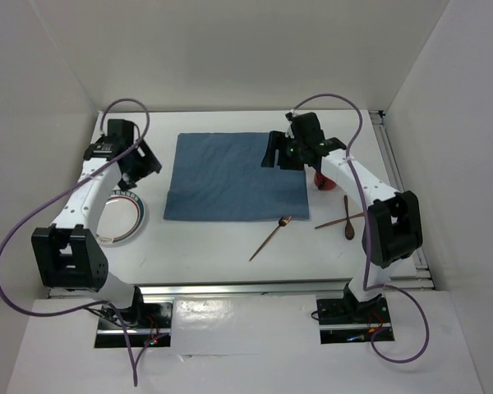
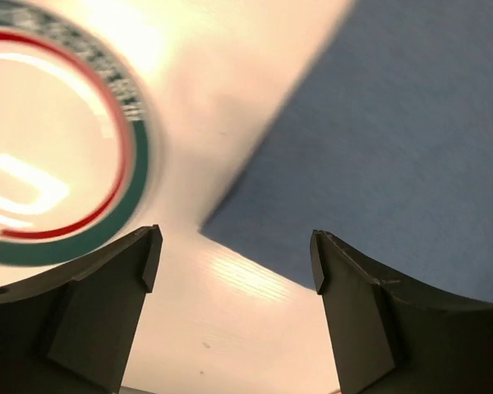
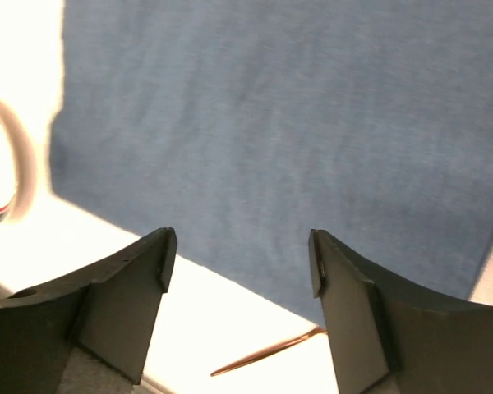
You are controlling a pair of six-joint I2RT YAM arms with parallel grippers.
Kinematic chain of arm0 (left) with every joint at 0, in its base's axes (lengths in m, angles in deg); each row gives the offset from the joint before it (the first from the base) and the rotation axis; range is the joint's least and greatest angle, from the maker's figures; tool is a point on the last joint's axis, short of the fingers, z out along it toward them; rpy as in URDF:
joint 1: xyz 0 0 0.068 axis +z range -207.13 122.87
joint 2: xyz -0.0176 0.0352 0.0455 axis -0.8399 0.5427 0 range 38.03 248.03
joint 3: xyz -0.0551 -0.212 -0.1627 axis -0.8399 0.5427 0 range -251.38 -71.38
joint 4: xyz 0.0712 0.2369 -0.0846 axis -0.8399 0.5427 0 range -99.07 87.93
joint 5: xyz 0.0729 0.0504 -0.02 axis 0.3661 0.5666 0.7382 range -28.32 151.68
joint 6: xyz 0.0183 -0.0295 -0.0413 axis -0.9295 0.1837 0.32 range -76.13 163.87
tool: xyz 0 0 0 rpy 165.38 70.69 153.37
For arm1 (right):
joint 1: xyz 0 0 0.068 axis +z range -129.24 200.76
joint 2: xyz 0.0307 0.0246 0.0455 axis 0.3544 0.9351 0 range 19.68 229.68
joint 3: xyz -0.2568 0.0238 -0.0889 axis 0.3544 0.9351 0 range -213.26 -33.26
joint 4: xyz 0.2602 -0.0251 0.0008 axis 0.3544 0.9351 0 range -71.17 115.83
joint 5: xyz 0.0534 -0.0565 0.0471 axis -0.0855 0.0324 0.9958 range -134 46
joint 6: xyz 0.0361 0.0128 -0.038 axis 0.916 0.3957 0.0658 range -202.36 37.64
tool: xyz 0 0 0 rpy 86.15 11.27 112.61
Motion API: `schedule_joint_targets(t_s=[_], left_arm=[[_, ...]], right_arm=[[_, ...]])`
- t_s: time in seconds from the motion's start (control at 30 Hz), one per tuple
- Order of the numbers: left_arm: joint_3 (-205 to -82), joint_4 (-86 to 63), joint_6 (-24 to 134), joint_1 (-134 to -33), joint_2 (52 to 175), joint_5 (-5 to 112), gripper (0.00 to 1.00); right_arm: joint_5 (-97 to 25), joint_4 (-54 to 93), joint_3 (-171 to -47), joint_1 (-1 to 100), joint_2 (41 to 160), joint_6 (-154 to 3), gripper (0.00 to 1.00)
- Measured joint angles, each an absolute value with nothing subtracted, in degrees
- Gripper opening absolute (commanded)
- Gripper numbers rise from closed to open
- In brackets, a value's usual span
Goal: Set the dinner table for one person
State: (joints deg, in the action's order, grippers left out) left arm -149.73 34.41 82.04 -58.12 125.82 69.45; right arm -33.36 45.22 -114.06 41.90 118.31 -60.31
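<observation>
Back and down, to the left in the top view, my left gripper will move onto the plate's near rim (image 1: 108,240), since the plate lies off the mat (image 1: 234,176).
The white dinner table (image 1: 205,246) carries a blue cloth mat (image 1: 234,176) in its middle. A white plate (image 1: 125,220) with a red and green rim lies left of the mat. My left gripper (image 1: 145,167) is open and empty, above the gap between plate and mat; its view shows the plate (image 2: 57,139), the mat's corner (image 2: 394,139) and its jaws wide apart (image 2: 234,246). My right gripper (image 1: 274,153) is open and empty over the mat's right part (image 3: 271,123), jaws apart (image 3: 240,250). A copper utensil (image 1: 271,236) lies in front of the mat and shows in the right wrist view (image 3: 263,357).
Two more copper utensils (image 1: 346,220) lie crossed at the right, by the right arm. A red object (image 1: 324,181) sits right of the mat, partly hidden under the right arm. White walls enclose the table; aluminium rails (image 1: 398,172) run along its edges.
</observation>
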Motion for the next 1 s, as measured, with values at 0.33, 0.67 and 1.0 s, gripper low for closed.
schedule_joint_targets(t_s=[0.33,0.67,1.0], left_arm=[[-129.7,38.4,94.0,-39.9,117.4,70.4,0.97],[-121.1,35.6,97.8,-28.2,111.1,67.7,0.99],[-110.6,22.5,94.5,-18.6,111.5,61.5,0.99]], right_arm=[[-29.7,45.0,-112.4,43.2,116.8,-59.5,0.86],[-25.9,45.0,-112.4,43.3,118.0,-60.2,0.87],[-23.7,45.5,-113.9,43.3,122.0,-60.8,0.87]])
